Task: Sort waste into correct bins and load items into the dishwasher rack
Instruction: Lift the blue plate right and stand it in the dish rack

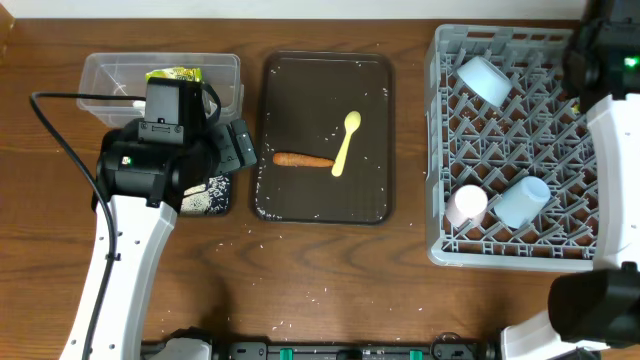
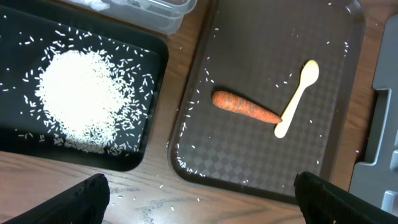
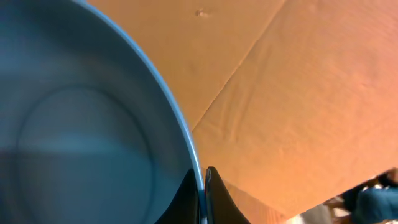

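Observation:
My right gripper is above the grey rack's wires farthest from the brown tray. It will go down next and let go of the blue plate (image 3: 81, 124) among them.
My left gripper (image 2: 202, 190) is open and empty, above the table between the black tray (image 2: 146, 56) with its rice pile (image 2: 81, 93) and the brown serving tray (image 2: 261, 37). An orange carrot (image 2: 245, 107) and a yellow spoon (image 2: 298, 96) lie on the brown tray, touching. My right gripper (image 3: 203, 180) is shut on the rim of the blue plate (image 3: 81, 124), held up off the table. The grey rack (image 1: 437, 200) holds a white bowl (image 1: 484, 80), a pink cup (image 1: 466, 205) and a light blue cup (image 1: 522, 200). The clear tub (image 1: 110, 75) holds the yellow-green wrapper (image 1: 172, 74).
Loose rice grains lie scattered on the brown tray (image 1: 320, 90) and on the wood below it. The left arm (image 1: 150, 160) covers most of the black tray (image 1: 212, 195). The rack's edge (image 2: 382, 112) lies to the right of the brown tray.

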Controlling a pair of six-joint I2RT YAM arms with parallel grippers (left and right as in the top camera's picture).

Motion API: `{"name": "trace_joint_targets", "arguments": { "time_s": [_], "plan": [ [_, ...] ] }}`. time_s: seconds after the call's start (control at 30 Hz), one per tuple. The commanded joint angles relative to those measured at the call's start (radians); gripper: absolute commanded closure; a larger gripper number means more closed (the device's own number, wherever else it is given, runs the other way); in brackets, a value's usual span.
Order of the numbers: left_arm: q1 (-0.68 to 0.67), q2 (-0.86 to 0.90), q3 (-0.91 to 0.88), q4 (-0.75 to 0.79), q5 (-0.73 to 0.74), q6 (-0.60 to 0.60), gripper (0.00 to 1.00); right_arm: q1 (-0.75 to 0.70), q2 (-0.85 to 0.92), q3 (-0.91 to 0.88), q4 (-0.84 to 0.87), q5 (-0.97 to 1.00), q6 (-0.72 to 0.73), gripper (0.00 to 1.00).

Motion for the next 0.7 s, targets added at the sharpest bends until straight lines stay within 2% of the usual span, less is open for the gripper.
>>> {"name": "trace_joint_targets", "arguments": {
  "time_s": [0.0, 0.17, 0.3, 0.43, 0.53, 0.67],
  "plan": [
    [0.006, 0.004, 0.001, -0.003, -0.012, -0.002, 0.03, -0.050, 0.046, -0.002, 0.026, -0.070, -0.188, 0.99],
    [0.006, 0.004, 0.001, -0.003, -0.012, -0.002, 0.03, -0.097, 0.091, -0.003, 0.108, -0.111, -0.389, 0.99],
    [0.006, 0.004, 0.001, -0.003, -0.012, -0.002, 0.03, -0.133, 0.103, -0.003, 0.134, -0.319, -0.634, 0.99],
    [0.006, 0.004, 0.001, -0.003, -0.012, -0.002, 0.02, -0.164, 0.106, -0.003, 0.192, -0.458, -0.785, 0.98],
    [0.006, 0.004, 0.001, -0.003, -0.012, -0.002, 0.02, -0.179, 0.107, -0.003, 0.243, -0.485, -0.894, 0.99],
    [0.006, 0.004, 0.001, -0.003, -0.012, -0.002, 0.03, -0.219, 0.109, -0.003, 0.288, -0.552, -0.974, 0.99]
  ]
}}
